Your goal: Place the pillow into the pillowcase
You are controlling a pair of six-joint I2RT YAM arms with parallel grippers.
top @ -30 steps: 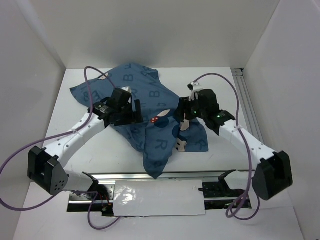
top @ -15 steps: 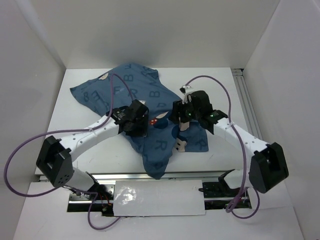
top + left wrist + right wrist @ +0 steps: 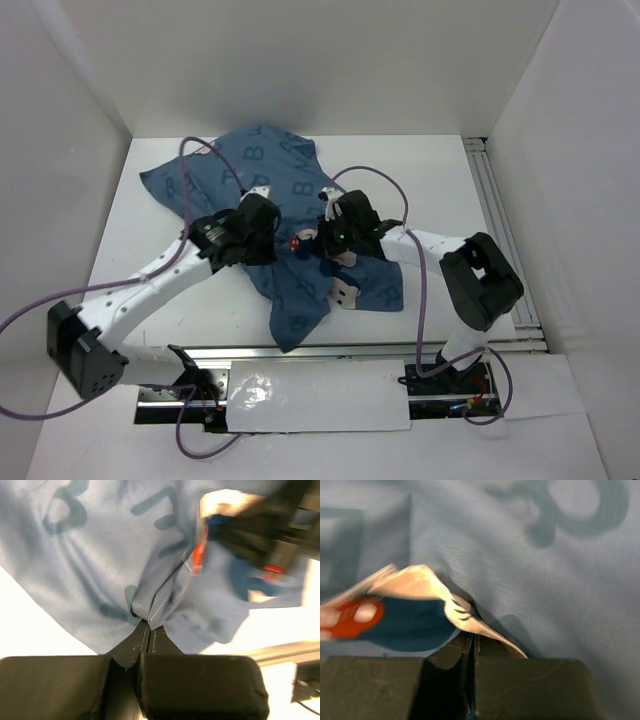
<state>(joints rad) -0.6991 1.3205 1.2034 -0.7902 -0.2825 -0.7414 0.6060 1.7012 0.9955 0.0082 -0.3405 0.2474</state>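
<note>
My left gripper will next pull the bunched fold back to the open tabletop (image 3: 249, 304) beside the pillowcase's near flap to spread it. Then it will let go.
The dusty-blue pillowcase (image 3: 300, 190) lies crumpled across the middle of the white table, its darker letters and a red bow print (image 3: 295, 242) showing. My left gripper (image 3: 277, 238) sits at its centre, shut on a pinched fold of the pillowcase (image 3: 150, 611). My right gripper (image 3: 322, 240) faces it from the right, shut on a fold of the pillowcase (image 3: 470, 622) beside a cream and dark-blue print. The two gripper heads are close together, a short gap apart. No pillow is in view.
White walls enclose the table on three sides. A metal rail (image 3: 497, 215) runs along the right edge and another rail (image 3: 330, 352) along the near edge. Purple cables (image 3: 190, 165) loop over the fabric. The right arm's elbow (image 3: 482, 280) stands folded near the right rail.
The right arm has swung inward to the middle of the pillowcase. Both grippers went from open to shut, each pinching a fold of fabric. The cloth's lower right part has drawn leftward.
</note>
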